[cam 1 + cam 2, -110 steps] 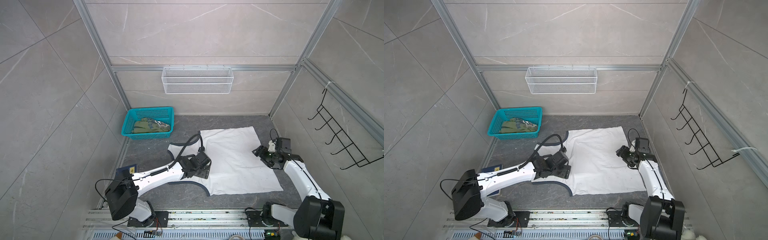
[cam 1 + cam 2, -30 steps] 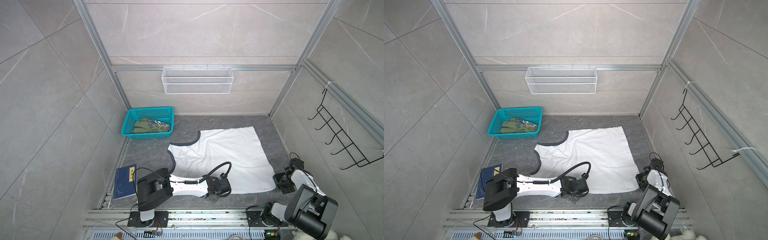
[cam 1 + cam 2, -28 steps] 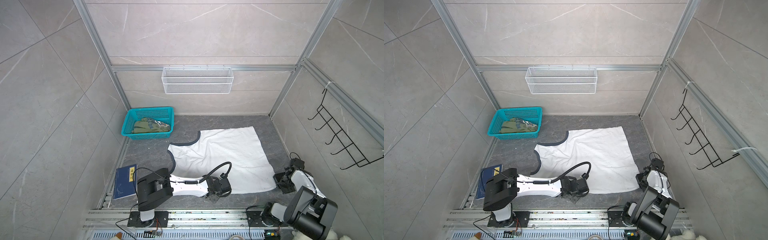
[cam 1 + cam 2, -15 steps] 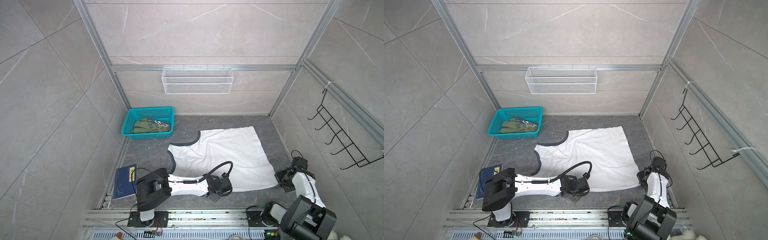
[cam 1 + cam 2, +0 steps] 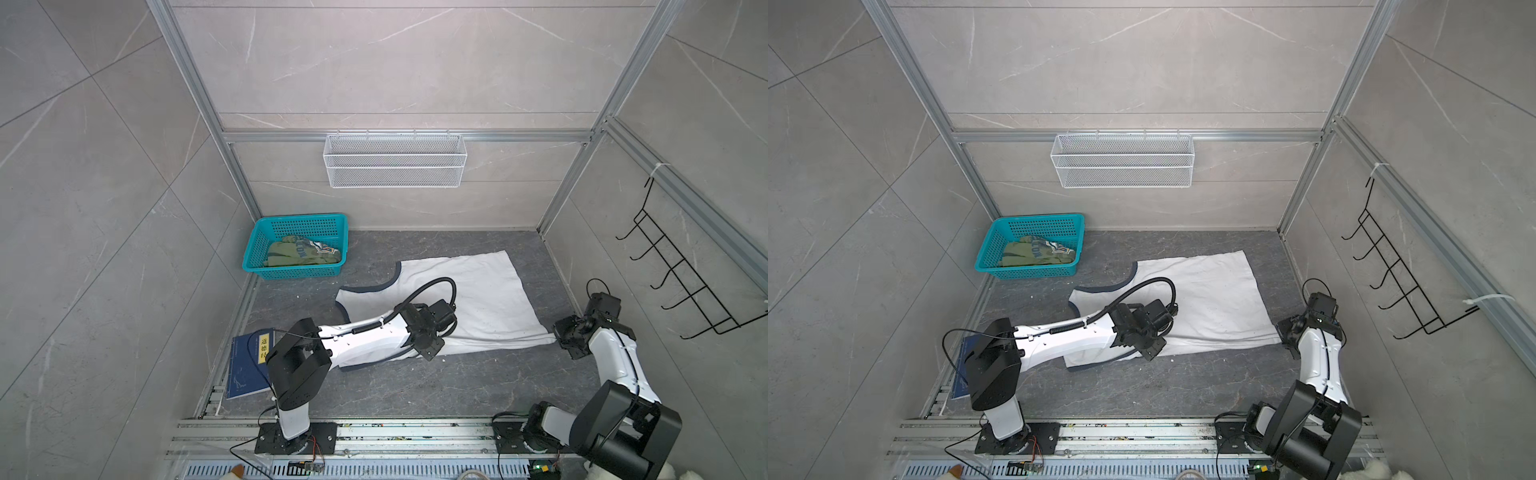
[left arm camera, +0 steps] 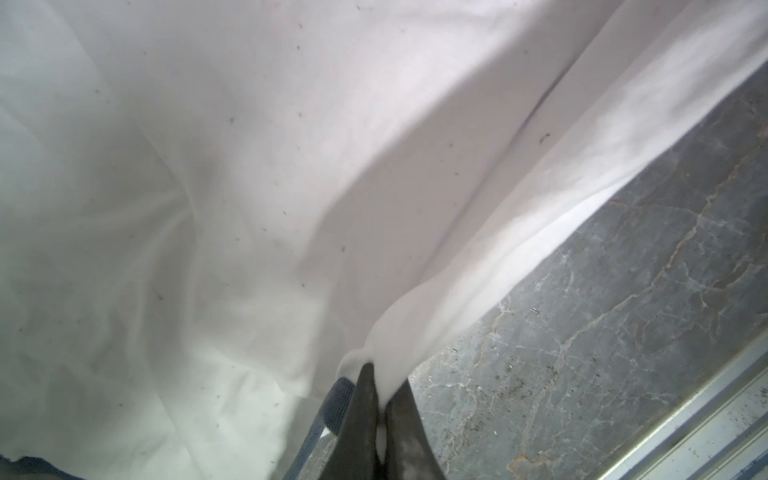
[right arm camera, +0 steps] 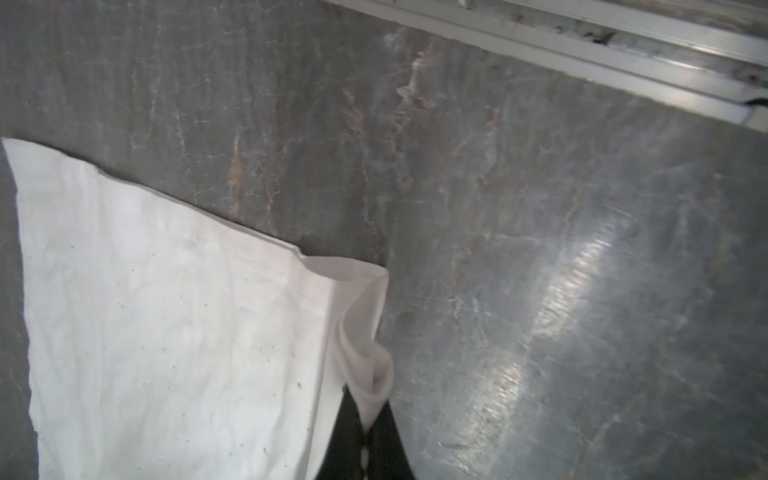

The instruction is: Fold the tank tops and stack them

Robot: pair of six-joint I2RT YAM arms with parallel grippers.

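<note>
My right gripper carries the tank top's pinched corner outward over the hem's middle [image 5: 525, 296] [image 7: 190, 220] next and releases it there. That part of the hem lies flat outward of my gripper.
The white tank top [image 5: 482, 291] [image 5: 1217, 291] with navy trim lies spread on the dark floor in both top views. My left gripper [image 5: 432, 353] [image 5: 1152, 353] [image 6: 380, 399] is shut on its near edge, white cloth pinched between the dark fingers [image 6: 361, 415] beside a strip of navy trim [image 6: 336, 399]. My right gripper [image 5: 561, 336] [image 5: 1285, 332] [image 7: 368, 419] is shut on the top's near right corner, a bunched fold [image 7: 365, 365] rising from its tips. The olive green tank top [image 5: 303, 253] [image 5: 1036, 251] sits crumpled in the teal basket [image 5: 253, 253] [image 5: 986, 249].
A dark blue book [image 5: 247, 365] lies at the left front by the left arm's base. A white wire shelf [image 5: 395, 166] hangs on the back wall and black hooks [image 5: 681, 286] on the right wall. A metal rail [image 5: 374, 432] runs along the front.
The left gripper has closed on the tank top's near edge and risen slightly. The right gripper has lifted the near right corner a little, drawing the near edge taut.
</note>
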